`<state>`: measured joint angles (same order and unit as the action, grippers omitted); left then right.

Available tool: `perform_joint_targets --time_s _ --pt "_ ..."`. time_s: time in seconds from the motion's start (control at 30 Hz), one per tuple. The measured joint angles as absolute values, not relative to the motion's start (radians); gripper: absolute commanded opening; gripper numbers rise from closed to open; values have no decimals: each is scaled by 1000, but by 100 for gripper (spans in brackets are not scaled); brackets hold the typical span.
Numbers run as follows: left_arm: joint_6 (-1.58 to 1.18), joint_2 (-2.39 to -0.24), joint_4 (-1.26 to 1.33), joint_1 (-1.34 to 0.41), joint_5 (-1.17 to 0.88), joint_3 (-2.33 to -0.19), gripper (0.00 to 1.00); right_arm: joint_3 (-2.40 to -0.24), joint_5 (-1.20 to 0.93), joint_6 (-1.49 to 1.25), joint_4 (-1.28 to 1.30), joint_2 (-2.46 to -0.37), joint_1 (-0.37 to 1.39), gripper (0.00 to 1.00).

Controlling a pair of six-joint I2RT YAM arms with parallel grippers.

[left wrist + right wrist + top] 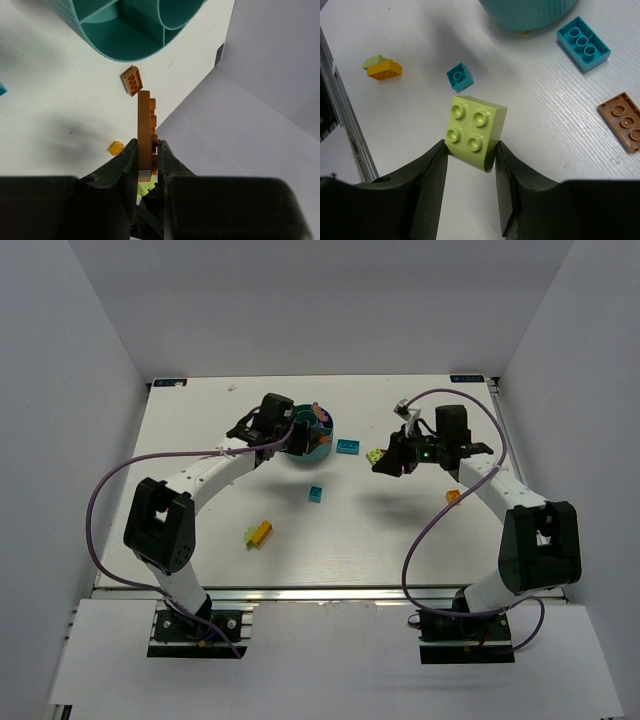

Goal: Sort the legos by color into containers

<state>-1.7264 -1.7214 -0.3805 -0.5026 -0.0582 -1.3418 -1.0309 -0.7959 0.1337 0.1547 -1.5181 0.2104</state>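
I need to lower the brown lego [145, 120] with my left gripper next. The lego's loose end should go into the open section [128, 38] of the bowl beside the inner cup.
My left gripper [148, 145] is shut on a flat brown lego [145, 120], held on edge just short of the teal bowl [125, 30]. In the top view this gripper [300, 435] sits at the bowl's [322, 448] left side. My right gripper [470, 147] is shut on a lime green four-stud lego [474, 131], lifted above the table to the right of the bowl [530, 12]. In the top view the right gripper [388, 462] carries the lime lego [376, 455].
Loose on the table are a teal eight-stud brick [583, 37], a small teal brick [460, 77], a flat brown brick [622, 120] and a yellow brick joined to a green one [258, 533]. A small orange piece [453, 496] lies beside the right arm. White walls enclose the table.
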Motion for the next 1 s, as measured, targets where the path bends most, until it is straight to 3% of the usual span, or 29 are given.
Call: perform_joint_targets --time_s 1.0 --pt "-1937 -1795 -246 -464 21 -1253 0 -998 -823 133 147 -1493 177 0"
